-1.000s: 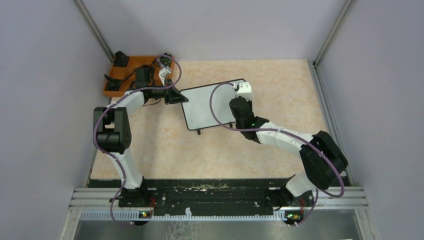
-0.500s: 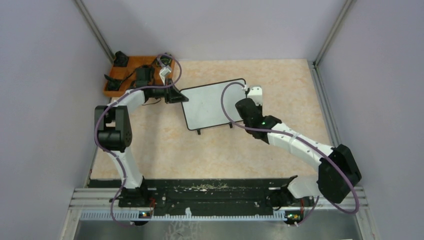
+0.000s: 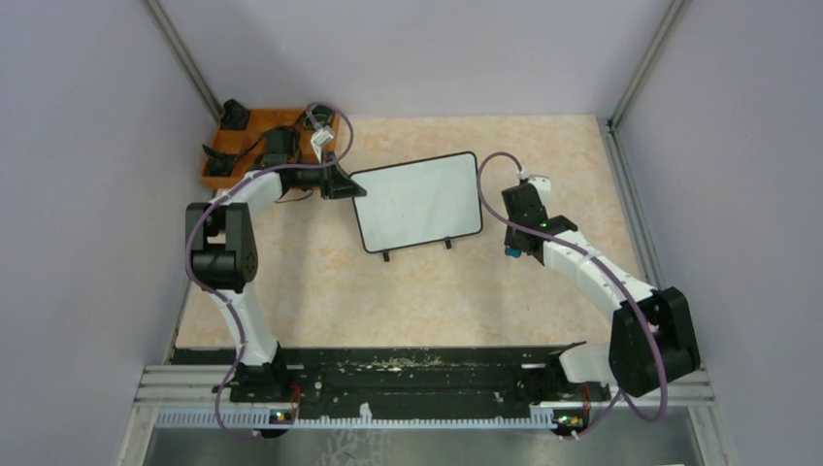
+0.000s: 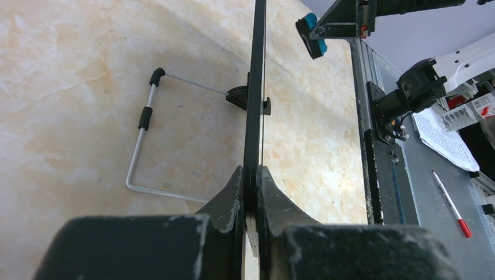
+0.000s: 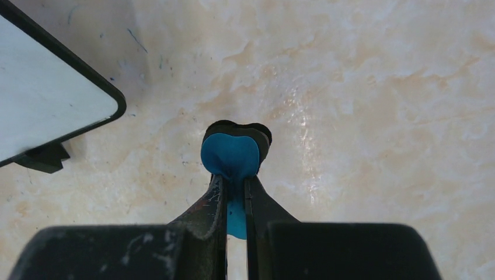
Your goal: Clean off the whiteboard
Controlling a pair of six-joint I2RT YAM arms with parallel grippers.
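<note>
I will lower my right gripper next and pull it back a little to bring the blue eraser (image 3: 511,252) onto the table, because the whiteboard's side already shows plain white.
The whiteboard (image 3: 417,202) stands on the table's middle on two black feet, and its face looks plain white. My left gripper (image 3: 342,184) is shut on its left edge. In the left wrist view the whiteboard (image 4: 255,87) is edge-on between the fingers of the left gripper (image 4: 251,175), with its wire stand (image 4: 143,146) behind it. My right gripper (image 3: 512,245) hangs just right of the board, shut on a blue eraser (image 3: 511,252). In the right wrist view the eraser (image 5: 230,154) sticks out of the right gripper (image 5: 233,181) above bare table. The board's corner (image 5: 46,99) lies to its left.
An orange tray (image 3: 228,146) with black items sits at the back left, behind the left arm. A metal rail (image 3: 427,374) runs along the near edge. Grey walls close in both sides. A red-tipped pen (image 4: 449,204) lies beyond the rail.
My right arm has swung right with the eraser, from over the board's right part to the table beside its right edge. The left gripper keeps its hold on the board.
</note>
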